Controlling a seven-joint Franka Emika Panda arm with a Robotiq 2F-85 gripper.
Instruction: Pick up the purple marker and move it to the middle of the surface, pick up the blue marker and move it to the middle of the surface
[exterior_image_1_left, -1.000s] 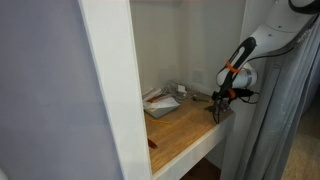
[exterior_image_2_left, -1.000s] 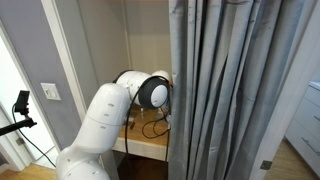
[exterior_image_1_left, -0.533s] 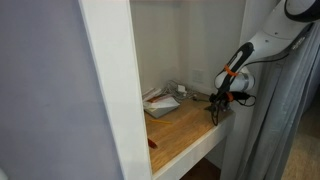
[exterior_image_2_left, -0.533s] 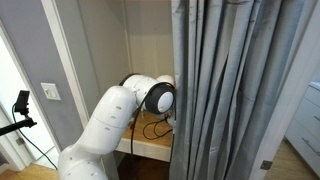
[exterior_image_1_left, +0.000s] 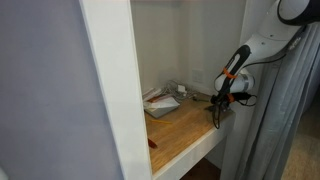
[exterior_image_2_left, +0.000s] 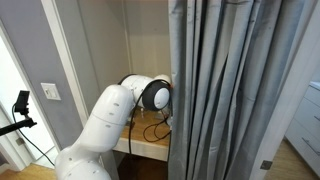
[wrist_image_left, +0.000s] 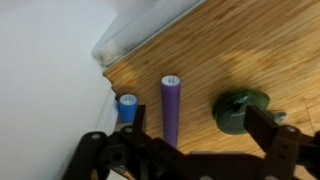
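The purple marker (wrist_image_left: 171, 114) is closer to the finger by the blue marker, so my gripper should next move toward the white wall to center it and then close.
In the wrist view a purple marker (wrist_image_left: 171, 108) stands upright on the tan wooden surface (wrist_image_left: 230, 55). A blue marker (wrist_image_left: 128, 107) stands beside it against the white wall. My gripper (wrist_image_left: 200, 128) is open just above the board. The purple marker sits between the fingers, close to the left one. A dark green round object (wrist_image_left: 240, 108) lies near the right finger. In an exterior view the gripper (exterior_image_1_left: 217, 108) hangs over the right end of the surface (exterior_image_1_left: 185, 125); the markers are too small to make out there.
White papers and a clear plastic piece (exterior_image_1_left: 160, 100) lie at the back of the board. A small red stick (exterior_image_1_left: 152, 143) lies near its front edge. A white wall panel (exterior_image_1_left: 105, 90) stands on one side. Grey curtains (exterior_image_2_left: 230, 90) hide most of the alcove beside the arm (exterior_image_2_left: 110, 120).
The arm's upper links have shifted slightly. The gripper has moved down slightly over the board's right end, still open.
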